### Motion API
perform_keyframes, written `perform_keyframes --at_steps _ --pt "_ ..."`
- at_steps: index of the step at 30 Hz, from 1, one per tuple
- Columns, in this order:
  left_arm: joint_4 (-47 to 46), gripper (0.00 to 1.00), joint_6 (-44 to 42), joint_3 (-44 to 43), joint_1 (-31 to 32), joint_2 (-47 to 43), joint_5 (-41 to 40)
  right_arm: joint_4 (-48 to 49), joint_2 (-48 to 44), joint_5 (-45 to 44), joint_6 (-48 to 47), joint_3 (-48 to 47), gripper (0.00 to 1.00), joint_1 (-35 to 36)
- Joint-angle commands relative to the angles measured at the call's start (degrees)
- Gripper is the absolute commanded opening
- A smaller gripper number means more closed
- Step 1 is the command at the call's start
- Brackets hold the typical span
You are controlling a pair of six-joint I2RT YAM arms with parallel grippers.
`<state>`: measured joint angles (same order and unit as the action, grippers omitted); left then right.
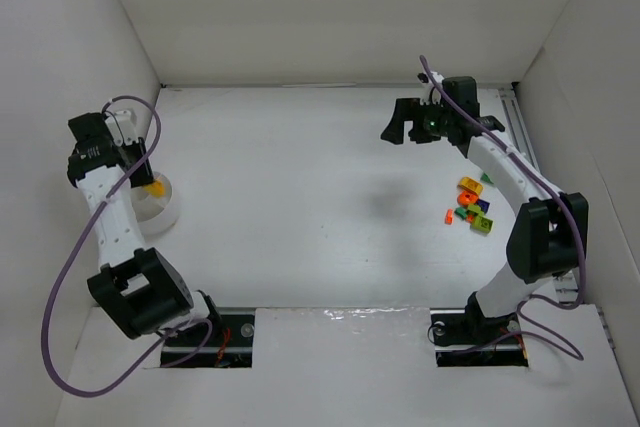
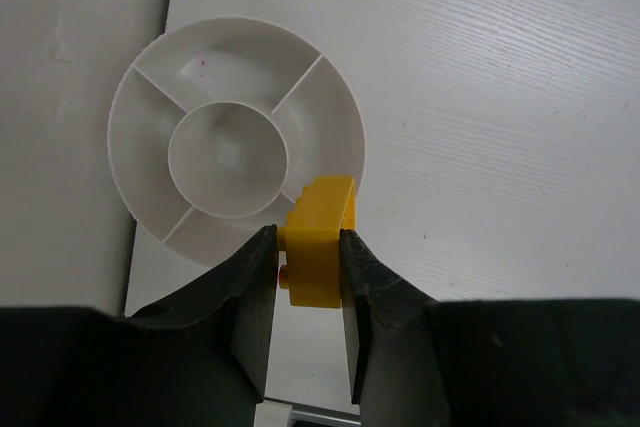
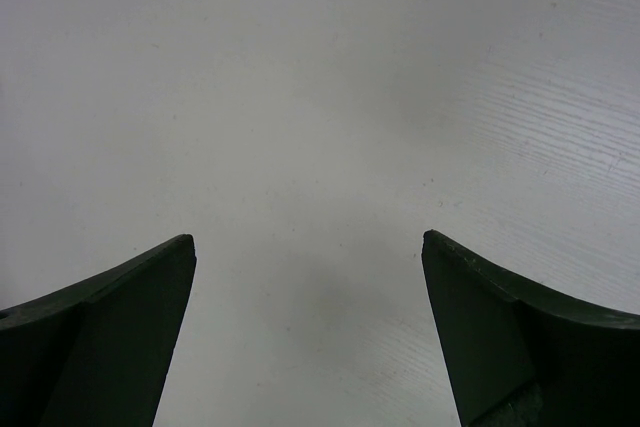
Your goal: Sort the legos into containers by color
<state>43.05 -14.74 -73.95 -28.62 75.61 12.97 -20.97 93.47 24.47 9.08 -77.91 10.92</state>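
The left gripper will next lower the yellow lego into the empty outer section of the white container away from the wall [image 1: 166, 198] [image 2: 324, 135], and then it will open.
My left gripper [image 2: 305, 247] is shut on a yellow lego [image 2: 320, 237], which has a small yellow stud on its left side. It hangs over the near rim of a round white container [image 2: 140, 127] with a centre cup and several outer sections, all empty. In the top view the yellow lego [image 1: 153, 187] shows above that container [image 1: 165, 209] at the far left. My right gripper [image 1: 405, 122] is open and empty, high over the bare floor at the back right. A cluster of legos [image 1: 472, 205] in orange, yellow, green and red lies at the right.
White walls enclose the floor on the left, back and right. A metal rail [image 1: 520, 122] runs along the right wall. The right arm's links [image 1: 545, 232] stand beside the lego cluster. Purple cables loop off both arms.
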Motion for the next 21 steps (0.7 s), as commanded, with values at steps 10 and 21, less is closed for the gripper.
perform_keyframes --at_steps 10,21 --pt "-1.6 0.02 1.1 -5.4 -0.4 5.4 -2.4 1.6 2.2 1.5 0.7 -3.5 0.99 -1.6" --pt "-2.1 0.03 0.5 -6.0 3.3 8.3 -5.1 1.5 2.2 0.9 0.1 -4.0 0.99 -2.7"
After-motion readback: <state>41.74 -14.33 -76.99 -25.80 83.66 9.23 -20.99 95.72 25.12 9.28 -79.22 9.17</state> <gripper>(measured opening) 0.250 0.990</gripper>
